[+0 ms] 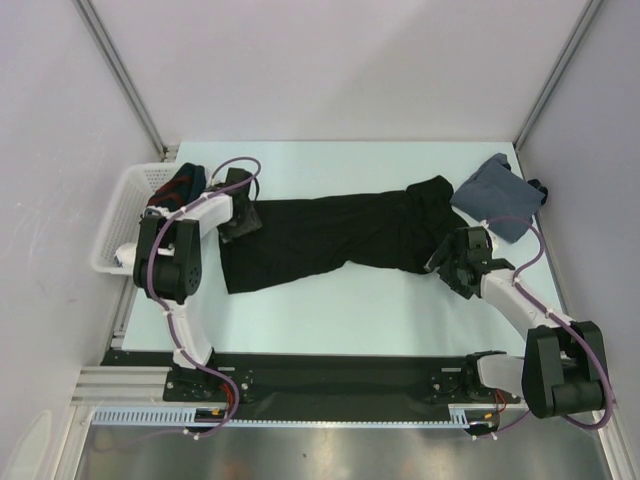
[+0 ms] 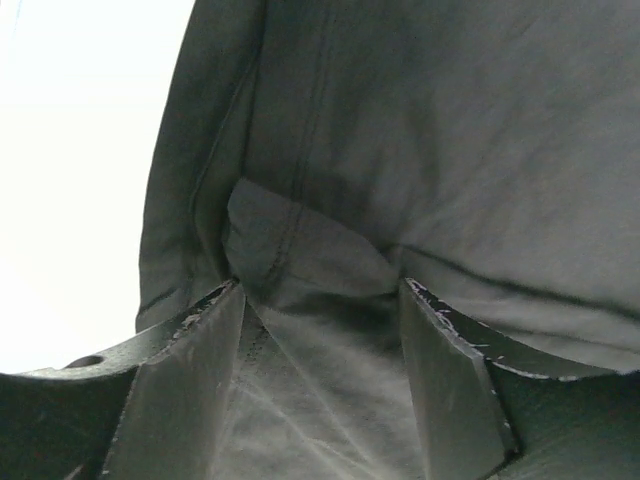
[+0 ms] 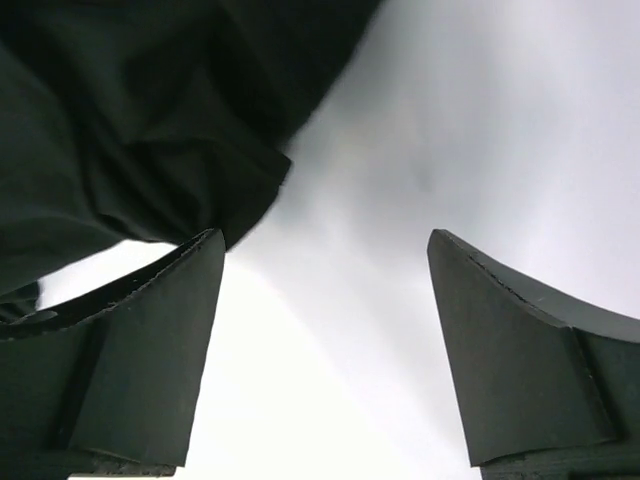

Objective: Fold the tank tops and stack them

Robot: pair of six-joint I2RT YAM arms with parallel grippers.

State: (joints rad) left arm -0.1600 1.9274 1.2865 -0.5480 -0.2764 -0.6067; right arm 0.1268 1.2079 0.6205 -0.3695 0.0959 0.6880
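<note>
Next, my left gripper stays low and closes across the raised fold of black cloth, since that fold already stands between its open fingers.
The black tank top (image 1: 330, 240) lies spread lengthwise across the middle of the table. The slate blue-grey tank top (image 1: 495, 195) lies folded at the back right, just beyond the black top's right end. My left gripper (image 1: 238, 218) is down on the black top's left end. In the left wrist view the left gripper (image 2: 320, 285) is open, with a raised fold of black cloth (image 2: 450, 130) between the fingers. My right gripper (image 1: 447, 262) sits at the black top's near right edge. The right gripper (image 3: 325, 235) is open and empty, with the cloth edge (image 3: 130, 130) by its left finger.
A white plastic basket (image 1: 118, 215) stands at the left table edge with dark clothing (image 1: 180, 185) in it. Grey walls and metal frame posts close in the back and sides. Pale table (image 1: 350, 310) shows in front of the black top.
</note>
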